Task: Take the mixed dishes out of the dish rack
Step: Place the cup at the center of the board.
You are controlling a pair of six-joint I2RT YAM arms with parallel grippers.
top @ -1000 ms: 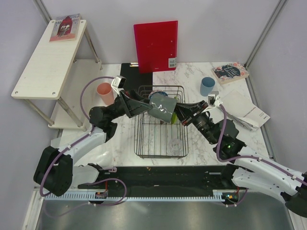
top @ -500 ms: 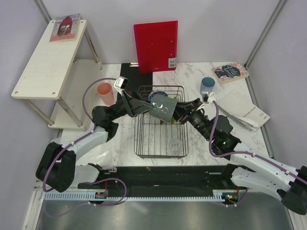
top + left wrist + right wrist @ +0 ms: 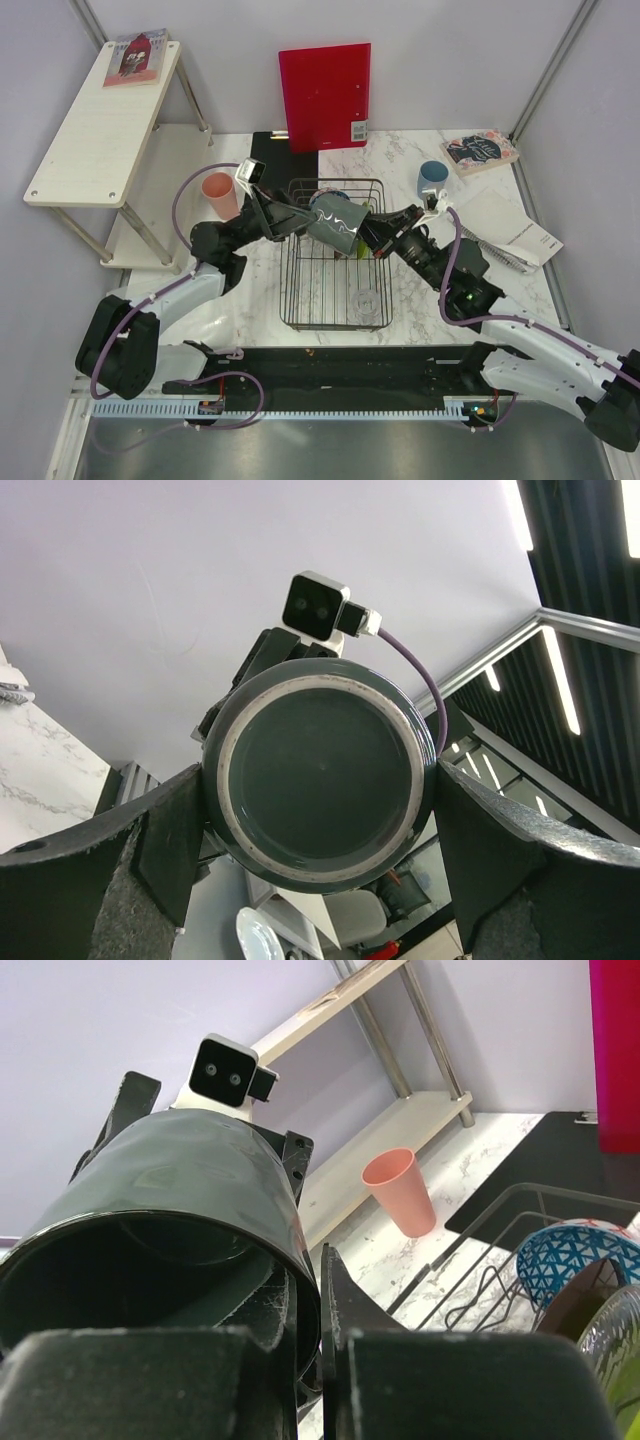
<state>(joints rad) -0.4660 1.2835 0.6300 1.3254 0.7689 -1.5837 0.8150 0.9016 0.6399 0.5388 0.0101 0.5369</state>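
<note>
As the mug is still held up over the rack, the right gripper swings to the right in the top view and lowers beside the light blue cup next, then releases the mug on the table there.
The dark grey mug hangs tilted over the far end of the dish rack, held from both sides. My left gripper is shut on its base, with a finger on each side of the round bottom. My right gripper is shut on the rim, one finger inside and one outside. A blue patterned bowl and a lime-green dish stand in the rack's far end. A clear glass stands at its near end. The pink cup and light blue cup stand on the table.
A red board leans on the back wall behind a small black mat. A white shelf stands at the left. A book and a spiral notebook lie at the right. A long black mat lies near the arm bases.
My right arm has moved in toward the mug and its fingers now sit on the rim. The mug has shifted slightly toward the far end of the rack with the left gripper.
</note>
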